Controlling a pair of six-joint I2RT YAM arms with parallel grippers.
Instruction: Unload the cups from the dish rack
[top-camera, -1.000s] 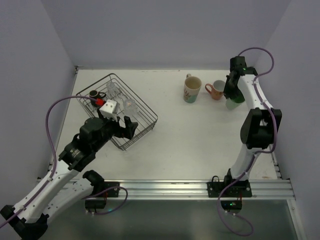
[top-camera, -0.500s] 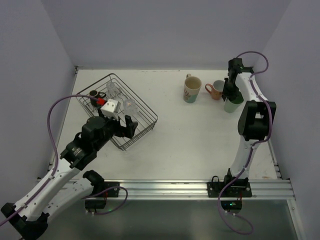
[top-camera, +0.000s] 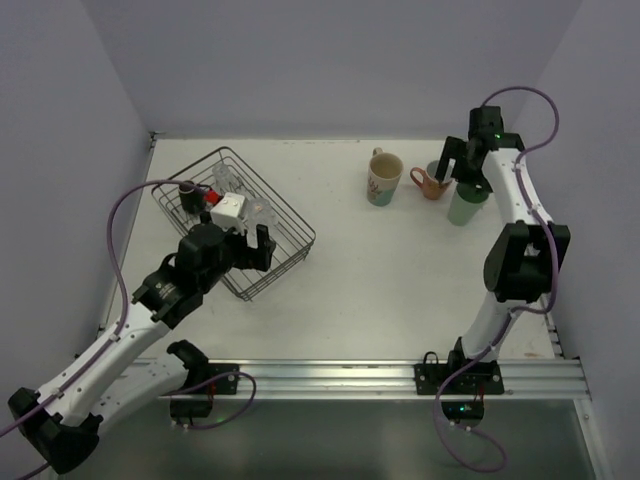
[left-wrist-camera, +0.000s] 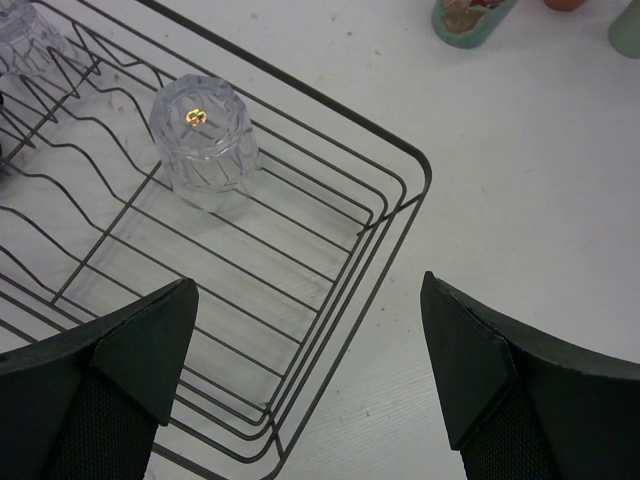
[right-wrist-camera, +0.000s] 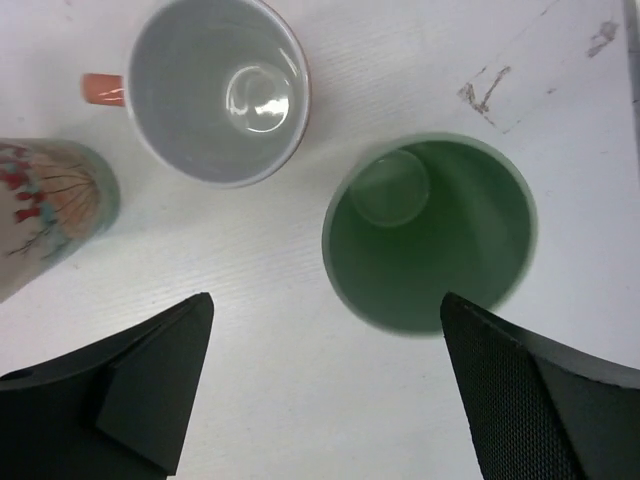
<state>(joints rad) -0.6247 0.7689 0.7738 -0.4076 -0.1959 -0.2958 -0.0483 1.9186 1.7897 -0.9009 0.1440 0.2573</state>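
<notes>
My left gripper is open and needs to move away from my base and down next, tilting its fingers down around the upturned clear glass.
The black wire dish rack stands at the left and holds a dark brown mug and two clear glasses. My left gripper hovers open over the rack's near corner; an upturned clear glass lies ahead of its empty jaws. On the table at the right stand the cream patterned mug, the salmon-pink mug and the pale green cup. My right gripper hangs open above the green cup, which stands free beside the pink mug.
The cream mug stands left of the pink one, close to it. Grey walls close the table in at the back and on both sides. A metal rail runs along the near edge between the arm bases.
My right gripper has opened, let go of the pale green cup and risen off it. The left gripper has moved a little farther over the rack.
</notes>
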